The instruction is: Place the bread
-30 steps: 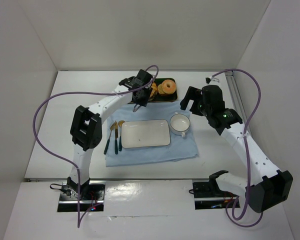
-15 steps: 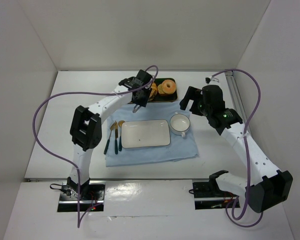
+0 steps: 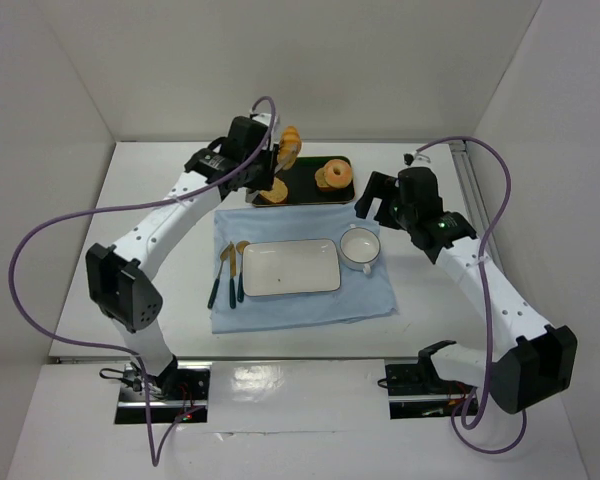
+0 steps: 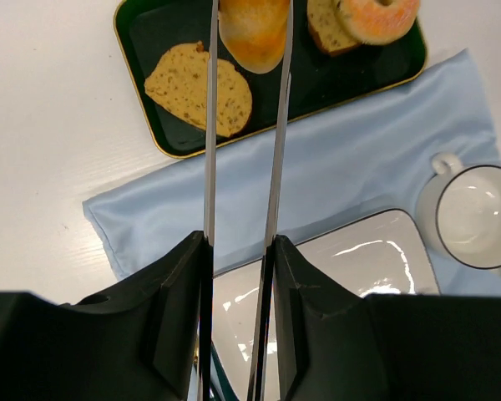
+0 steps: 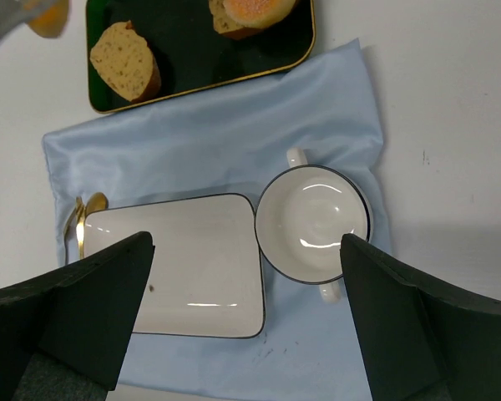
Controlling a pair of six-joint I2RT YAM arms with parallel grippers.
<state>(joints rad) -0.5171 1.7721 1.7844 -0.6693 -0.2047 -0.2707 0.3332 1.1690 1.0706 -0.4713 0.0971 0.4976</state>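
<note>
The left gripper needs to move back and down over the plate's middle (image 3: 291, 268) and let go of the bread (image 3: 291, 143) there, because the plate is empty and sits below and back from the gripper.
The bread (image 4: 255, 33), a golden-orange roll, is pinched between the tips of two long metal tong blades (image 4: 209, 142). My left gripper (image 4: 240, 251) is shut on those blades. In the top view the bread (image 3: 291, 143) hangs above the left part of the dark tray (image 3: 305, 187), out beyond my left gripper (image 3: 265, 165). My right gripper (image 5: 246, 276) is wide open with nothing between its fingers. It hovers over the white cup (image 5: 313, 223) and the rectangular plate (image 5: 175, 267). In the top view my right gripper (image 3: 375, 200) is just right of the tray.
A flat toast slice (image 4: 196, 88), a donut (image 4: 376, 12) and another bread piece (image 4: 326, 25) lie on the green, gold-rimmed tray (image 4: 150, 25). A blue cloth (image 3: 300, 305) carries the plate (image 3: 290, 267), the cup (image 3: 360, 247) and cutlery (image 3: 228, 275).
My left arm has swung up and to the back-left, lifting the bread off the tray. My right gripper has shifted slightly left.
</note>
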